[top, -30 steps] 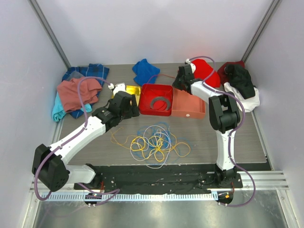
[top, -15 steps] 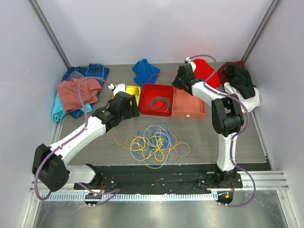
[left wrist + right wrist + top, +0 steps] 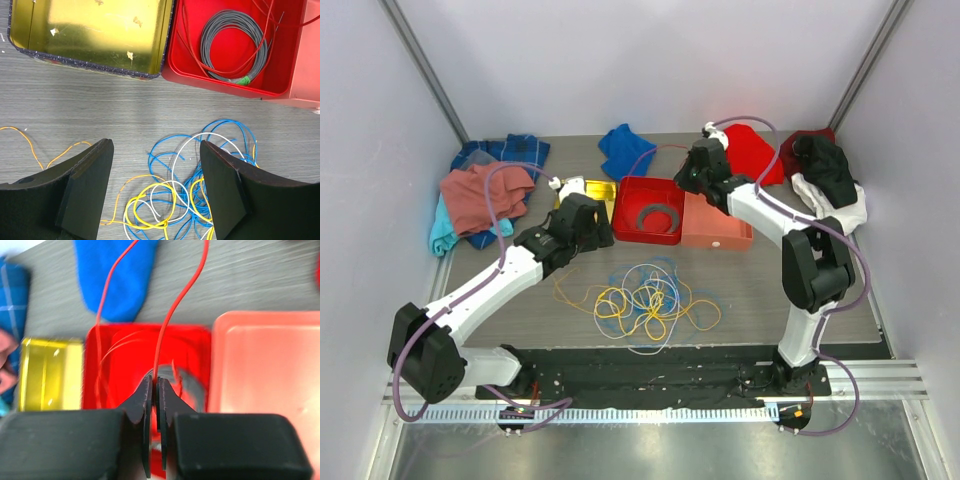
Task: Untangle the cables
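Note:
More red cable loops inside the red box. My right gripper will next lower the thin red cable back toward the grey coil [image 3: 232, 45] to let it go.
The cables [image 3: 645, 298] lie in a loose tangle of yellow, blue, white and orange loops on the table, in front of the red box [image 3: 623, 212]. In the left wrist view the tangle [image 3: 192, 175] lies below and between the fingers of my open left gripper [image 3: 156, 165], which holds nothing. My right gripper [image 3: 688, 183] hovers over the red box's back right corner. It is shut on a thin red cable [image 3: 160, 345], which rises from the jaws of the right gripper [image 3: 154, 382]. More red cable [image 3: 190, 47] loops inside the box beside a grey coil [image 3: 232, 45].
A yellow tin [image 3: 588, 192] stands left of the red box, and the coral lid [image 3: 717, 222] lies to its right. Clothes are piled at the back left [image 3: 485, 190], back middle [image 3: 625, 150] and back right [image 3: 825, 175]. Walls enclose the table.
The right gripper has kept hold of the red cable and shifted slightly left and nearer over the red box. The left arm and the tangle have stayed still.

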### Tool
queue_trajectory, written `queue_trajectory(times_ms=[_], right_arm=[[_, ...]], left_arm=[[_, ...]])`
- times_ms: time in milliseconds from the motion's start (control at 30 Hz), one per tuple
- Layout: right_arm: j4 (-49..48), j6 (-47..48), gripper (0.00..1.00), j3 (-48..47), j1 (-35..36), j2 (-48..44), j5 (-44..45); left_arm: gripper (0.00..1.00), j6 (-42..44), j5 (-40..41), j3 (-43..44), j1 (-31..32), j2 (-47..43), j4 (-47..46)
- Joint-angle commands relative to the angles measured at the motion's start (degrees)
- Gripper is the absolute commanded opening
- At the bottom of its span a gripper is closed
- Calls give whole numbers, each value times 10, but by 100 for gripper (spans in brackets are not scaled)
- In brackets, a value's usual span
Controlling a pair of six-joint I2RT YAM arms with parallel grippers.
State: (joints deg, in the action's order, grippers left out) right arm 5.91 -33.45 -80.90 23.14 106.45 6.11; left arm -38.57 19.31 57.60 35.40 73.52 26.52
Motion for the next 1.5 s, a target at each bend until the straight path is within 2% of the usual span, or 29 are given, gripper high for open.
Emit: queue_trajectory(times_ms=[0,400,600,967,1067,1100,1167,1200,1300,1467], right_arm=[[-22,9,1,26,39,-47,-7],[-25,-39,1,112,89,-57,-54],[-48,-75,1,126,92,-60,-118],[-36,-76,1,37,88,27,-131],[-3,-62,10,1,88,48,-134],[5,-57,18,-12,88,55,-134],[29,-42,24,-21,89,56,-124],[38,-36,30,-23,89,52,-117],[82,-13,36,-29,91,44,-85],[118,12,39,-14,91,10,-29]], left_arm=[[75,-3,-6,-1,0,-12,-24],[74,-12,-18,-2,2,-19,-17],[74,-15,-19,-3,1,-27,-11],[74,-18,-18,-10,1,-40,-9],[74,-16,-17,-12,1,-43,-9],[74,-17,-17,-11,1,-43,-9],[74,-15,-17,-12,1,-43,-7],[74,-14,-17,-11,1,-43,-8],[74,-13,-19,-10,1,-42,-7],[74,-13,-23,-8,1,-39,-6]])
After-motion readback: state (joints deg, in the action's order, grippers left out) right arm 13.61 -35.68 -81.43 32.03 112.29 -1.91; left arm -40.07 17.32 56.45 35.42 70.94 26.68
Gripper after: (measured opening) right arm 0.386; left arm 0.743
